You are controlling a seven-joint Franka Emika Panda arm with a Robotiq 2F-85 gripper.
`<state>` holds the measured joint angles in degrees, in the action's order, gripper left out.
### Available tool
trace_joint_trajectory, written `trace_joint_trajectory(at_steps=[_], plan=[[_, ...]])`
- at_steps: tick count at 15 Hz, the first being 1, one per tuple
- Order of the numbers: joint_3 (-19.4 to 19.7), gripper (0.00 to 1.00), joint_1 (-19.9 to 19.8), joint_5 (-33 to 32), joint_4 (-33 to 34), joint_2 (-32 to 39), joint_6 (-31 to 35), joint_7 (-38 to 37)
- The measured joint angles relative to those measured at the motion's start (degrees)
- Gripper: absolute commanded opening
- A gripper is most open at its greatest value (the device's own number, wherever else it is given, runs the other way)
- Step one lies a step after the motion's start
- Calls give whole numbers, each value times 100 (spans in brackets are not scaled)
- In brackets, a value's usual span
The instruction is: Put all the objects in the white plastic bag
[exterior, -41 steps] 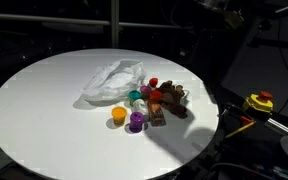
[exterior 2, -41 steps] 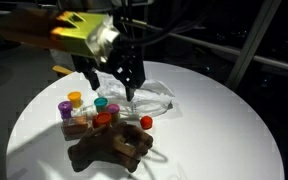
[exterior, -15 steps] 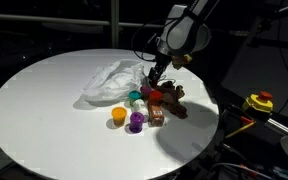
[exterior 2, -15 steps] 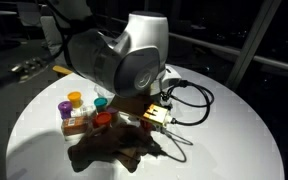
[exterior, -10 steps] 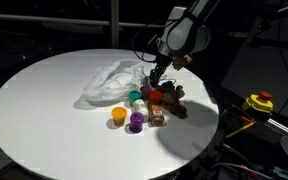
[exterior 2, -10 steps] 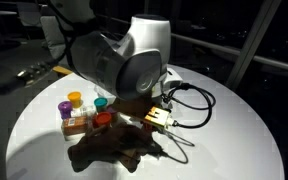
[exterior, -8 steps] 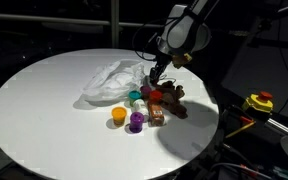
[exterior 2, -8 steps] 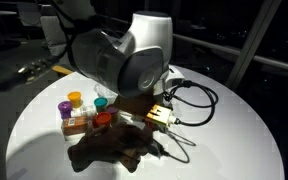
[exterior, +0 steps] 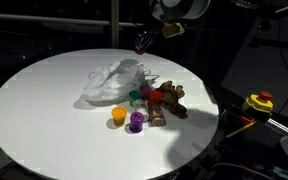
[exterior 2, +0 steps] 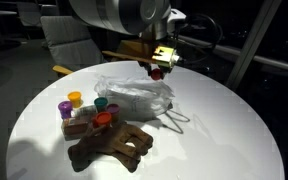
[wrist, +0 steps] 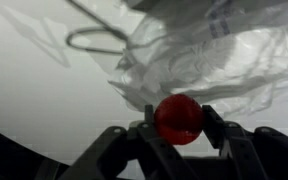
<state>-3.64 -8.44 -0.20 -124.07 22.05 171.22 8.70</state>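
Note:
I will lower and release the red cup-like piece onto the middle of the white plastic bag, spread below my gripper.
My gripper hangs high above the round table, shut on a red cup-like piece. In the wrist view the red cup-like piece sits clamped between both black fingers, with the white plastic bag spread below. The bag lies crumpled on the table in both exterior views. Beside it remain a yellow cup, a purple cup, a teal cup, another red piece and brown lumpy figures.
The white round table has wide bare surface away from the toys. A yellow-and-red emergency stop button sits off the table's edge in the dark. The arm cable's looped shadow lies on the table.
The gripper closed on the red cup-like piece at the toy pile, then lifted it up and over toward the bag. The arm no longer blocks the toys.

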Motion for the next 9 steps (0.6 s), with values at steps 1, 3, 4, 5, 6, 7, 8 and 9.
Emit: trace_joint_trajectory(at_steps=[1,3,4,5,6,7,8,9], plan=[[-31,25,98,15,86,38,0,-88],[-18,25,280,17,227,272,12,-251],[9,25,347,17,298,455,25,-318],[42,25,389,17,380,665,40,-365],[78,25,413,17,466,886,78,-404],[114,25,423,17,564,1104,126,-430],[143,25,423,17,681,1316,185,-449],[165,25,421,17,795,1483,252,-476]])
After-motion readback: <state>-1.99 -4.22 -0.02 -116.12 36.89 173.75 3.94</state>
